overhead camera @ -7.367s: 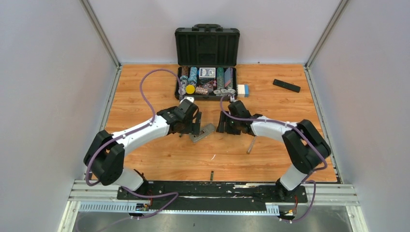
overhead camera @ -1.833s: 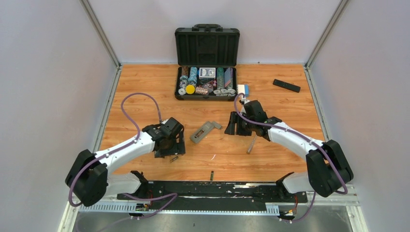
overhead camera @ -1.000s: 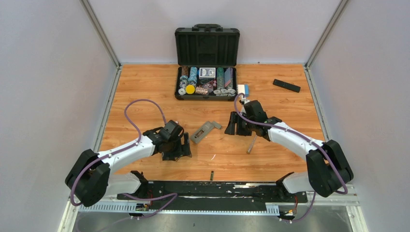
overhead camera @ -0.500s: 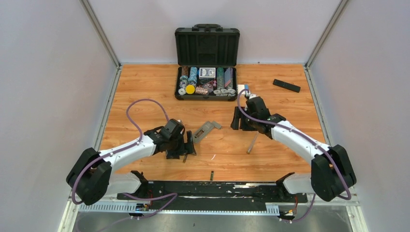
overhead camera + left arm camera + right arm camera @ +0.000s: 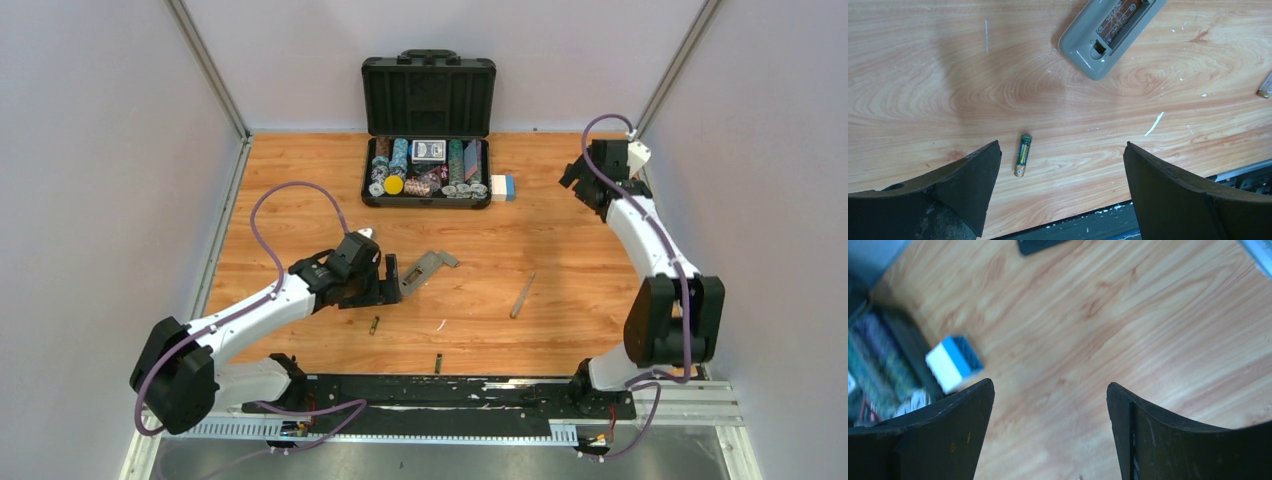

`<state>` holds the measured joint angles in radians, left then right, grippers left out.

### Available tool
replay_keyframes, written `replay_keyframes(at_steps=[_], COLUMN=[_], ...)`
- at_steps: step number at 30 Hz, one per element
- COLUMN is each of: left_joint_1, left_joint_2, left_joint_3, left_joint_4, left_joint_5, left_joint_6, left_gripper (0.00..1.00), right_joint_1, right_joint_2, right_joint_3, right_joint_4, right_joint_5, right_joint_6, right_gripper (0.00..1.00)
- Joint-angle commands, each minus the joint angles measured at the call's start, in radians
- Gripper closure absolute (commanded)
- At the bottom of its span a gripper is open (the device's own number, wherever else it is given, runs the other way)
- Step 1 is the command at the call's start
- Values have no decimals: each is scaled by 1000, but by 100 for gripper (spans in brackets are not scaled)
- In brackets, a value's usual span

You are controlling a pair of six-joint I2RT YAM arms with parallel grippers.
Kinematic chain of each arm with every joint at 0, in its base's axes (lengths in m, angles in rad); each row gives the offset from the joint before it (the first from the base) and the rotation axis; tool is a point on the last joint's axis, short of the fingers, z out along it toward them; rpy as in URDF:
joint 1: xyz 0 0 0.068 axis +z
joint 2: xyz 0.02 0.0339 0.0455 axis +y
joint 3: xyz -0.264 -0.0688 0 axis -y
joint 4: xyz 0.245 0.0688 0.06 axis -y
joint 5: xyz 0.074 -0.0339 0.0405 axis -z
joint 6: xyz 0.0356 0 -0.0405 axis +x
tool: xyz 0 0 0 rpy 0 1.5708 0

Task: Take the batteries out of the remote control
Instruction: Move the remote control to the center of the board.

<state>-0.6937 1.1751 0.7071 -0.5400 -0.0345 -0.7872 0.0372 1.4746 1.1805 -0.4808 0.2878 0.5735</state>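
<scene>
My right gripper will move outward and down onto the black remote (image 5: 1042, 244) with its fingers still open, because the remote is beyond the fingers in the wrist view.
The grey remote (image 5: 425, 270) lies back-up at mid table with its battery bay uncovered; it also shows in the left wrist view (image 5: 1110, 35). One battery (image 5: 374, 325) lies loose on the wood and shows between my left fingers in the wrist view (image 5: 1023, 154). A second battery (image 5: 438, 362) lies at the front edge. My left gripper (image 5: 390, 277) is open and empty just left of the remote, above the table (image 5: 1062, 147). My right gripper (image 5: 577, 178) is open and empty at the far right (image 5: 1049, 385).
An open black case (image 5: 428, 95) of poker chips stands at the back, with a blue-and-white box (image 5: 503, 186) beside it (image 5: 953, 362). A black remote (image 5: 1040, 245) lies just beyond my right fingers. A slim grey strip (image 5: 522, 294) lies right of centre.
My right arm has swung from mid table to the far right corner. My left gripper has moved back towards the grey remote, leaving a battery on the wood in front.
</scene>
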Motion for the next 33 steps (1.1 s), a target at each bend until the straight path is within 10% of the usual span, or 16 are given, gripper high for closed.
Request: replay_keyframes(at_steps=[1, 16, 33], left_joint_1=[-3, -1, 4], left_joint_2=[-26, -77, -28], left_joint_3=[44, 23, 90], left_joint_4=[-12, -33, -83], left_joint_5=[-42, -85, -123], left_joint_6=[54, 59, 89], left_gripper=[0, 0, 0], right_joint_1=[-106, -263, -264], right_joint_2=[163, 715, 931], right_joint_3=[171, 765, 1038], right_joint_4=[-84, -286, -377], right_joint_5=[42, -76, 39], right_joint_6=[130, 335, 441], right_gripper=[16, 19, 25])
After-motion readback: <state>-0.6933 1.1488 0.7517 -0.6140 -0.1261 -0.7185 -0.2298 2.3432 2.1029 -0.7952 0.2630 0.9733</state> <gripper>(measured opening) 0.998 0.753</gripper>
